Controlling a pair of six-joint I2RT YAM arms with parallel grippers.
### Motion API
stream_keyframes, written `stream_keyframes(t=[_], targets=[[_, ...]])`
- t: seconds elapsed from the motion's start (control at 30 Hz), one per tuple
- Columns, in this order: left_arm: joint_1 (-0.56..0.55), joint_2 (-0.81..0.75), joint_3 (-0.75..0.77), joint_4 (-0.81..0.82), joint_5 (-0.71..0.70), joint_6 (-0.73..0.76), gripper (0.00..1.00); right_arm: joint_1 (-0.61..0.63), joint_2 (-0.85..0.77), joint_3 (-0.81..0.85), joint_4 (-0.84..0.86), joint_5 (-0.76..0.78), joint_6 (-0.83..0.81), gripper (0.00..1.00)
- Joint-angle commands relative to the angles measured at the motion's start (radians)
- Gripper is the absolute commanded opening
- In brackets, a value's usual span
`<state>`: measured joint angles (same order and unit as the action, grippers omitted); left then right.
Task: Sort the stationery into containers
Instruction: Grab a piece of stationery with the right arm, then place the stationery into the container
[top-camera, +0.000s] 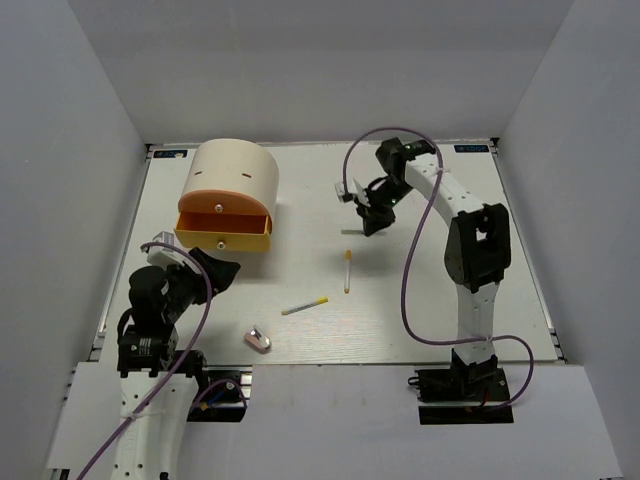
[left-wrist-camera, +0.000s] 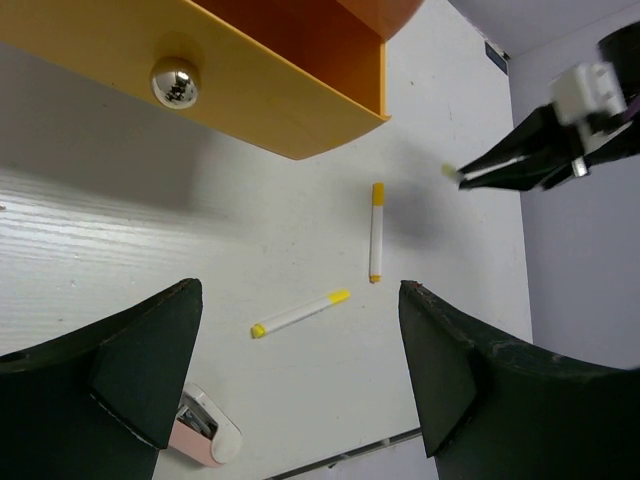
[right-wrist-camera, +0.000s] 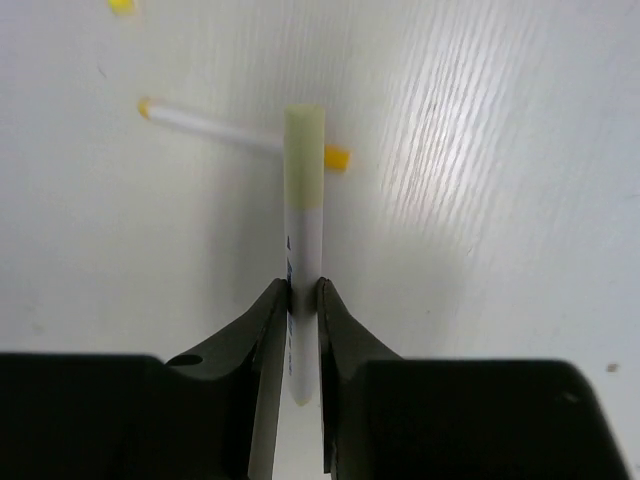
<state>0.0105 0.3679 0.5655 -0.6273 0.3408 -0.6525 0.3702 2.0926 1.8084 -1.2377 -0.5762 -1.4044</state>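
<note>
The pen will next go up and to the left in the top view with my right gripper, and then down over the drawer at its opening.
The cream-beige cylindrical container stands at the back left with its yellow-orange drawer pulled out; the drawer also shows in the left wrist view. Two white-and-yellow pens lie mid-table, and a pink-white sharpener lies near the front. My right gripper is shut on a white pen with a pale yellow cap and holds it above the table, right of the drawer. My left gripper is open and empty, in front of the drawer. Both pens and the sharpener lie on the table below it.
The drawer's metal knob faces my left gripper. One table pen lies beneath the held pen in the right wrist view. White walls enclose the table on three sides. The table's near edge runs just in front of the sharpener.
</note>
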Motion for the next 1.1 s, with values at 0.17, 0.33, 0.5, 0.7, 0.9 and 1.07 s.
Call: stream_keyframes(t=[0.17,0.33,0.5,0.7,0.9,1.07], targets=[[0.005,-0.064,0.008,-0.084,0.027,-0.018,0.9,0.156,-0.097,0.278,0.099,-0.292,0.435,0.0],[0.005,-0.098,0.017,-0.12,0.018,-0.027,0.9,0.245,-0.17,0.253,0.627,-0.326,0.785,0.0],[0.005,-0.116,0.017,-0.129,0.018,-0.036,0.9,0.347,-0.149,0.25,0.901,-0.294,1.04,0.0],[0.005,-0.126,0.017,-0.15,0.018,-0.036,0.9,0.447,-0.082,0.29,1.075,-0.287,1.133,0.0],[0.005,-0.136,0.036,-0.18,0.009,-0.027,0.9,0.49,0.001,0.293,1.178,-0.277,1.165,0.0],[0.005,-0.156,0.036,-0.199,0.0,-0.027,0.9,0.5,0.04,0.255,1.225,-0.228,1.168,0.0]])
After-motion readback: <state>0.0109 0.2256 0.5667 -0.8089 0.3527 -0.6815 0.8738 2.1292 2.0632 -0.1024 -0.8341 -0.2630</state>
